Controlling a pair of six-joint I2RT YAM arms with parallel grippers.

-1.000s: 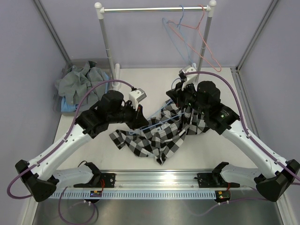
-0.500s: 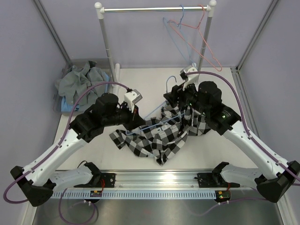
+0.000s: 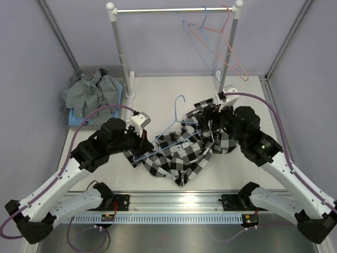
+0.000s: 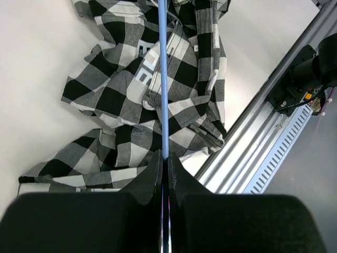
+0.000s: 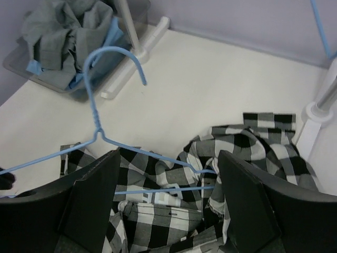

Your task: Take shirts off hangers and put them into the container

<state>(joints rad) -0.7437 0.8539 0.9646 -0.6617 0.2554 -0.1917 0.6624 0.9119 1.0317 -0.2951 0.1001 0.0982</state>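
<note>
Other hangers hang beside the rack bar's empty part (image 3: pixel 164 10). My left gripper will next lift up and outward to that part and release the hanger hooked there.
The black-and-white checked shirt (image 3: pixel 181 155) lies crumpled on the table, with a light blue hanger (image 3: pixel 176 107) still threaded through it. My left gripper (image 3: pixel 142 143) is shut on the hanger's wire (image 4: pixel 164 79), which runs straight out from its fingertips over the shirt (image 4: pixel 126 89). My right gripper (image 3: pixel 206 117) hovers open above the shirt (image 5: pixel 158 221), holding nothing, with the hanger (image 5: pixel 121 147) crossing between its fingers (image 5: pixel 92 200). The container (image 3: pixel 71 120) at the back left holds the grey shirt (image 3: pixel 89 89) and a light blue one (image 5: pixel 108 39).
The silver rack bar (image 3: pixel 174 9) spans the back, carrying a blue hanger (image 3: pixel 202 42) and a pink-red hanger (image 3: pixel 227 50). The rack's left foot (image 5: pixel 137 58) stands beside the container. A metal rail (image 4: pixel 274 105) runs along the near table edge.
My right gripper has opened, let go and drawn back to the right. My left arm has pulled the hanger toward the near left, and its hook now stands free of the shirt.
</note>
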